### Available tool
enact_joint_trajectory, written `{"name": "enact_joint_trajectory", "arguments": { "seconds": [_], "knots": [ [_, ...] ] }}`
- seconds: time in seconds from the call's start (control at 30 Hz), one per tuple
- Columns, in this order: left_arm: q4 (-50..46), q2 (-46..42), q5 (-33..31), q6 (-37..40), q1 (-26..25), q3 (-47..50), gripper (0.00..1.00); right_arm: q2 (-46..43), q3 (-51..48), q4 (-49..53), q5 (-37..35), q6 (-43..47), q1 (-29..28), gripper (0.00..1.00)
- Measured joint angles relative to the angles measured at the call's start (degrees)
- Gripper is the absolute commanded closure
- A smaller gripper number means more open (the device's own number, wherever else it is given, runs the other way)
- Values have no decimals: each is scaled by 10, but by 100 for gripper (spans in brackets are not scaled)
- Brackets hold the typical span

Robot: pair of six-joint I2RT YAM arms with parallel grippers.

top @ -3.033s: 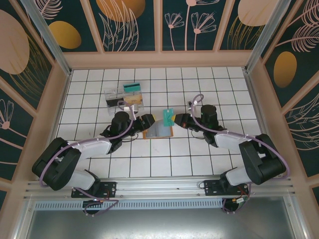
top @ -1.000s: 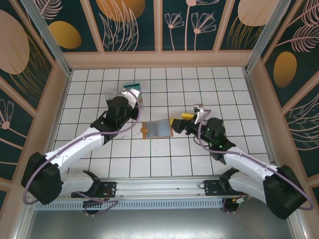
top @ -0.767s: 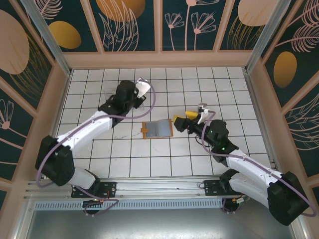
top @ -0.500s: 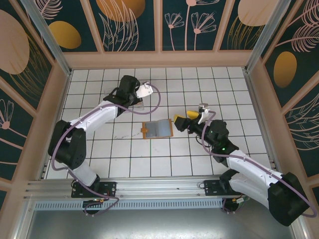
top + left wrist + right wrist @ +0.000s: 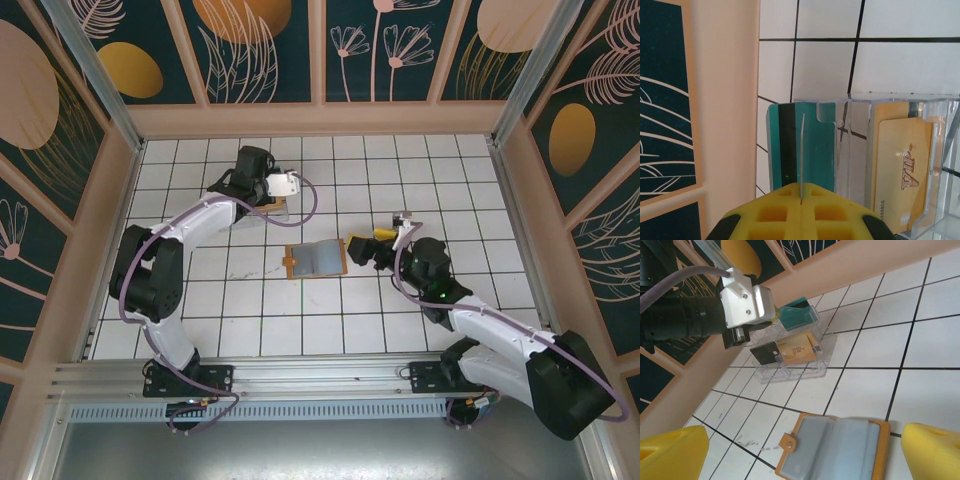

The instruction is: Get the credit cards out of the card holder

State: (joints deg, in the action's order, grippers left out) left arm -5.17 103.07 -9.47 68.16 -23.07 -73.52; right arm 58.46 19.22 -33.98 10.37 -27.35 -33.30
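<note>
The edge-on credit card is above the teal card's section of the clear tray; my left gripper will lower and release it there.
The card holder [image 5: 316, 259] lies open on the white tiles, orange-brown outside with pale blue-grey sleeves; in the right wrist view the card holder [image 5: 837, 452] lies between and beyond my right fingers. My right gripper [image 5: 368, 242] hovers open just right of it, holding nothing. At the back left, my left gripper [image 5: 273, 193] is over the clear tray. In the left wrist view the left gripper [image 5: 801, 200] is shut on a thin credit card [image 5: 802, 150] seen edge-on, over the compartment that holds a teal card [image 5: 812, 145].
The clear plastic tray [image 5: 800, 367] holds a teal card [image 5: 796, 315], a tan VIP card [image 5: 797, 349] and a black card [image 5: 764, 352]. The beige wall [image 5: 725, 100] runs close beside the tray. Open white tiles lie in front of the card holder.
My left arm has swung further back and left, bringing its gripper over the tray's far end. The right gripper has shifted only slightly. The card holder has stayed put.
</note>
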Motion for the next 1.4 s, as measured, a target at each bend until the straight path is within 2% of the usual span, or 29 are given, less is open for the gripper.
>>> {"name": "enact_joint_trajectory", "arguments": {
  "seconds": [0.67,0.7,0.73,0.77,1.1,1.2,1.4],
  "knots": [
    [21,37,0,9,7,-9,100,20,0,0,8,-2,3,1],
    [21,37,0,9,7,-10,92,21,0,0,9,-2,3,1],
    [22,38,-1,9,7,-10,78,23,0,0,11,-2,3,1],
    [22,38,-2,11,7,-10,72,24,0,0,13,-2,3,1],
    [57,53,-17,1,11,-10,68,30,3,0,23,-2,4,1],
    [73,54,-28,-4,14,-10,60,33,4,0,29,-2,4,1],
    [105,54,-44,-18,14,-12,60,42,10,0,39,-2,6,1]
  ]
}}
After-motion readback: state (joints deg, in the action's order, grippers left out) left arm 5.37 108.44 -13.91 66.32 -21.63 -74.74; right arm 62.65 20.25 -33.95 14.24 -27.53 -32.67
